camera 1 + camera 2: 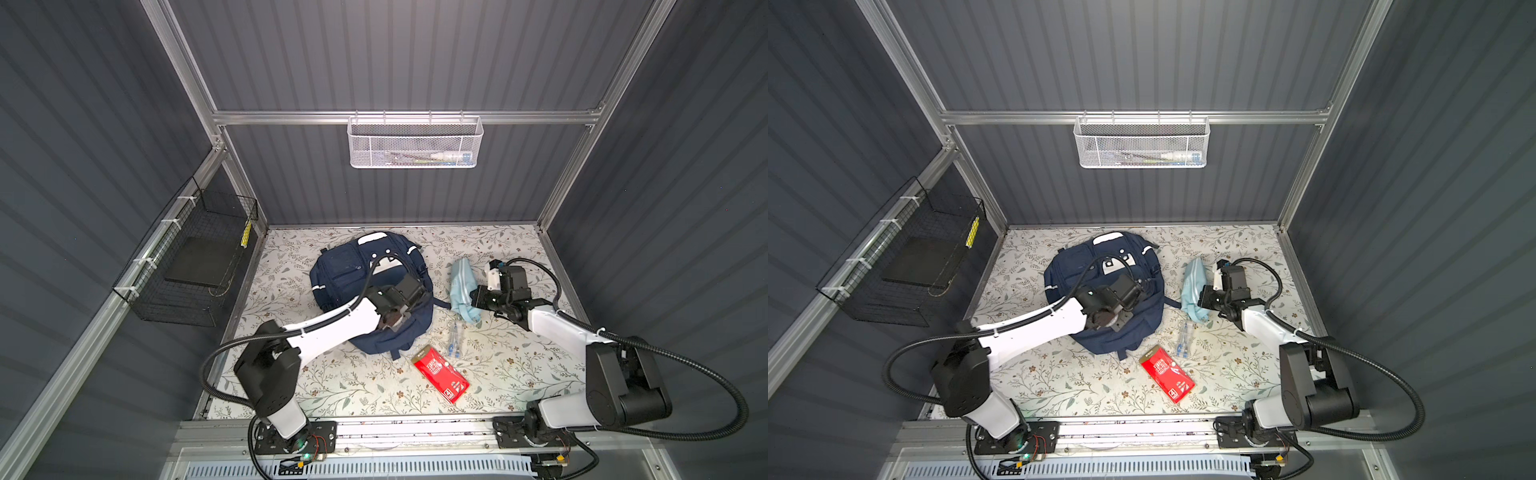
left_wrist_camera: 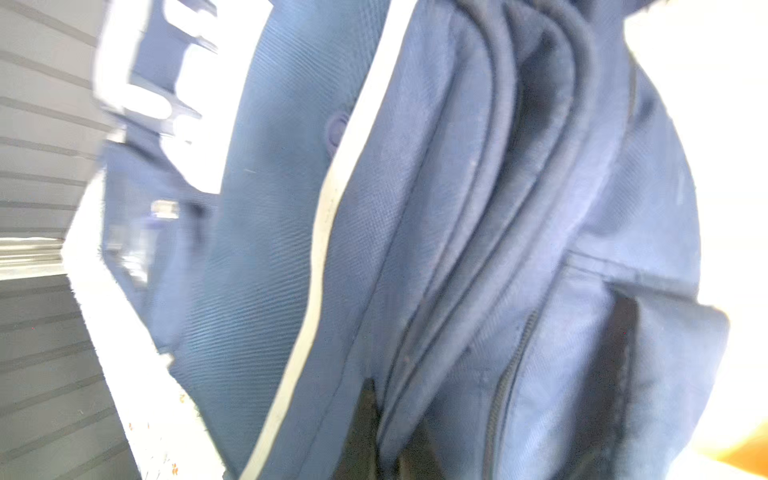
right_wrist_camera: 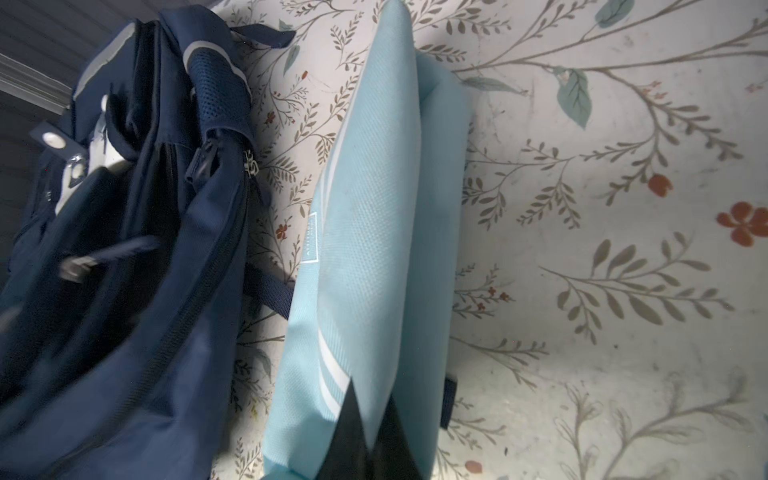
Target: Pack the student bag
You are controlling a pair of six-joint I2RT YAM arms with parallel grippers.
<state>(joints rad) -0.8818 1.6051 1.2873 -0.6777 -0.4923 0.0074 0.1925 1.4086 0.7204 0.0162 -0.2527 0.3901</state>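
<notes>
The bag's zip side (image 1: 418,318) (image 3: 177,329) is across the pouch from the robot's right gripper, so the right gripper will next lift, carry the pouch over that side, lower it in and release it.
The student bag (image 1: 345,274) (image 1: 1075,266), a navy backpack with white stripes, lies on the floral table at the back left of centre. My left gripper (image 1: 417,297) (image 1: 1138,291) rests on its right side. In the left wrist view the gripper (image 2: 392,415) is shut, pinching a fold of the bag's (image 2: 270,249) fabric beside a zip. My right gripper (image 1: 473,297) (image 1: 1202,297) (image 3: 372,395) is shut on the near end of a light-blue pouch (image 1: 463,282) (image 1: 1194,278) (image 3: 374,228), which lies just right of the bag (image 3: 124,291).
A red packet (image 1: 440,374) (image 1: 1167,374) and clear-wrapped pens (image 1: 454,338) (image 1: 1183,338) lie on the table (image 1: 332,386) in front of the bag. A white mesh basket (image 1: 413,143) hangs on the back rail. A black wire basket (image 1: 191,257) hangs on the left wall.
</notes>
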